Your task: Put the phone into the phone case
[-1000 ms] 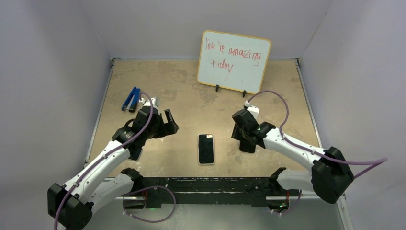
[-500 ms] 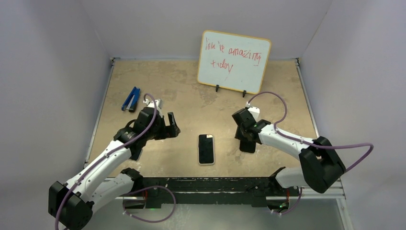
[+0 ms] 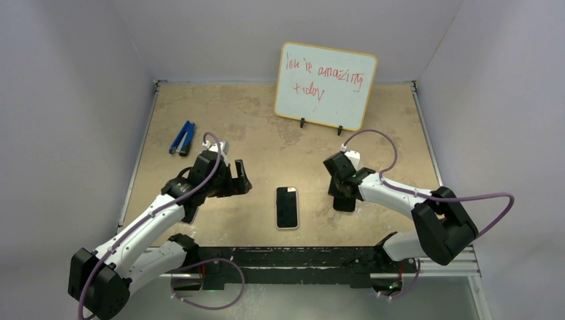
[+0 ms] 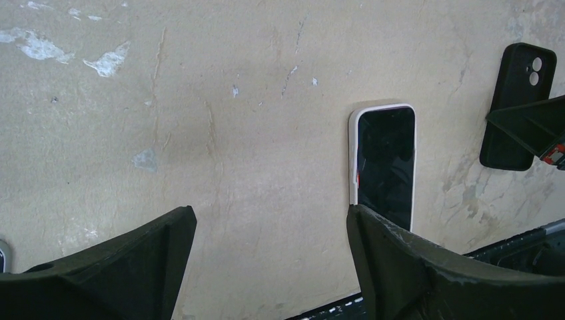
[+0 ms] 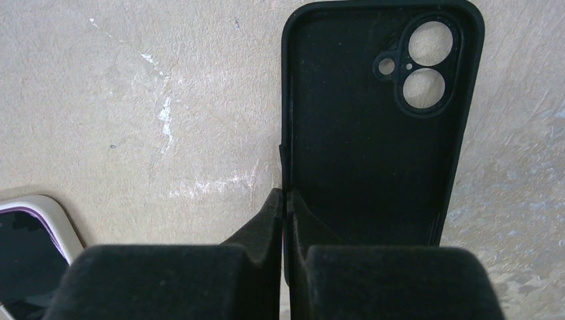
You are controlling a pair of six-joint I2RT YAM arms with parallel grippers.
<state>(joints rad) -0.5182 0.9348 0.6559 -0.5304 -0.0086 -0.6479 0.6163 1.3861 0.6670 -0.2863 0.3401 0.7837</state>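
Next I should bring my open left gripper to the left in the top view, back and down onto the grey-rimmed phone, because the gripper's fingers span only bare tabletop.
The grey-rimmed phone lies at the table's front left, partly hidden by my left arm, and another phone lies flat, screen up, white-edged, near the table's front middle. The left wrist view shows the white-edged phone just beyond my right finger. The black phone case lies open side up to the white-edged phone's right, camera cutouts at its far end. My right gripper is shut on the case's left wall. My left gripper is open and empty, left of the white-edged phone, jaws wide apart. The case shows at that view's right edge.
A whiteboard with red writing stands at the back. A blue tool lies at the far left. A black rail runs along the front edge. Pale walls enclose the table on three sides.
My left gripper has moved slightly right toward the white-edged phone. My right arm has lowered its gripper to the case. The white-edged phone has not moved.
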